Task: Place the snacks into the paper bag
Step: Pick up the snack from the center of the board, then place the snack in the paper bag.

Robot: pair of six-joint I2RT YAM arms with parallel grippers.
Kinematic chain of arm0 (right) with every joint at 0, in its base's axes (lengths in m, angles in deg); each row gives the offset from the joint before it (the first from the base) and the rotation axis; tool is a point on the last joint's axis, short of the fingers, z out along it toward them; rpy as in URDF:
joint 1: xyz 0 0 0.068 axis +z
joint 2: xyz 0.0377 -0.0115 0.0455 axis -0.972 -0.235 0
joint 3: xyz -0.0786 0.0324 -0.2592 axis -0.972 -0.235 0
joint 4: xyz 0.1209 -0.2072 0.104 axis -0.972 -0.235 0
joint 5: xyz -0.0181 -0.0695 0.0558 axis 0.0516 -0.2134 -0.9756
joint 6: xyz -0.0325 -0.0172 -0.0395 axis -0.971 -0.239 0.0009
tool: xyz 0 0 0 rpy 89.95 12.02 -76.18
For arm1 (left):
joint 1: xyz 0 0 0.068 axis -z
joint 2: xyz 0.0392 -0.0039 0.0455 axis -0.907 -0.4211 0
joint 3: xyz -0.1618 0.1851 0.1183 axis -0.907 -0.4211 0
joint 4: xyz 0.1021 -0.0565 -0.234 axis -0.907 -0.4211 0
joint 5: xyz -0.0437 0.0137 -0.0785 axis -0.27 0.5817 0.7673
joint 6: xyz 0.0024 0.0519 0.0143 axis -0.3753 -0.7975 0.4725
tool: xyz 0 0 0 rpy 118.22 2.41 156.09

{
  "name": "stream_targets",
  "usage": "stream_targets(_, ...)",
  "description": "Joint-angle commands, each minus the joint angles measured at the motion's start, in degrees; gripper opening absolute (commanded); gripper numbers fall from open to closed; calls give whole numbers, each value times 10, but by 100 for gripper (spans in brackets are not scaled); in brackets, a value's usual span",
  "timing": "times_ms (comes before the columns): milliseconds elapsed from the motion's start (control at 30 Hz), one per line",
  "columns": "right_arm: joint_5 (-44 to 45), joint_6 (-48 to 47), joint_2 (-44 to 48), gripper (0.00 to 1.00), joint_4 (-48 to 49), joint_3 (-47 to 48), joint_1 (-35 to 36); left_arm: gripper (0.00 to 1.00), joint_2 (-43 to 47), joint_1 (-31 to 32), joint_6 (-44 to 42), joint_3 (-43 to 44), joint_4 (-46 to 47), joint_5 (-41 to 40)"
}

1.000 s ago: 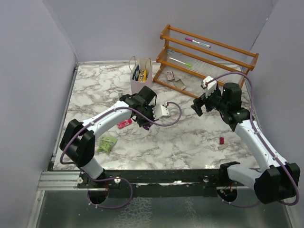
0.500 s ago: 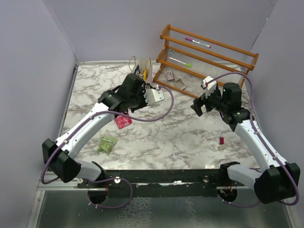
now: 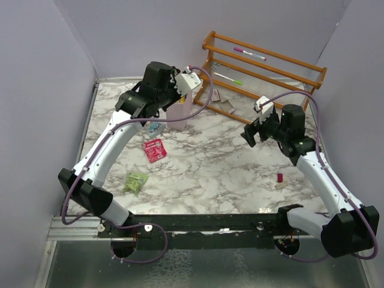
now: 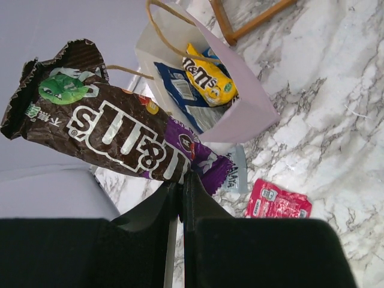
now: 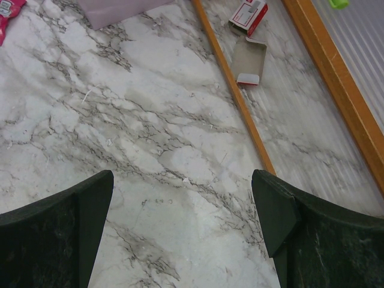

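Note:
My left gripper holds the brown packet point(image 4: 114, 129) beside the bag's opening. The bag's open top is outward of my left gripper, so I should reach outward next and release the packet inside.
My left gripper point(image 4: 180, 180) is shut on one end of a dark brown M&M's packet point(image 4: 114, 129) and holds it in the air beside the open top of the pale pink paper bag point(image 4: 246, 111). The bag stands upright with a yellow M&M's packet point(image 4: 210, 78) and a blue cookie bag point(image 4: 177, 90) inside. In the top view the left gripper point(image 3: 157, 97) is raised over the bag point(image 3: 182, 110) and hides most of it. A red packet point(image 3: 154, 150), a blue-white packet point(image 3: 157, 127) and a green packet point(image 3: 135, 181) lie on the table. My right gripper point(image 3: 249, 135) is open and empty.
The orange wooden rack point(image 3: 264, 66) stands at the back right with pink and green markers on it. Two small cartons point(image 5: 249, 36) lie by its front rail point(image 5: 234, 96). A tiny red stub point(image 3: 279, 177) lies near the right arm. Grey walls close in the left and back.
My left arm has lifted from the table's middle and swung back to above the paper bag, carrying the brown packet. The red packet now lies uncovered. The right arm has not moved.

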Motion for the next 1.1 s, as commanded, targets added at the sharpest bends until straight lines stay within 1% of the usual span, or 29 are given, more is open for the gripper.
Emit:
stream_targets(0,-12,-6,1,99,0,-3,-4,0,-54,-8,24,64,-2,-7)
stream_targets(233,-12,-6,3,99,0,-3,-4,0,-149,-26,39,158,-34,-2)
stream_targets(400,-13,-6,3,99,-1,-3,-4,0,-194,-48,55,210,-58,17)
stream_targets(733,-13,-6,1,99,-1,-3,-4,0,-236,-55,54,237,-70,43)
stream_targets(1067,-13,-7,2,99,0,-3,-4,0,-283,-55,51,266,-73,31)
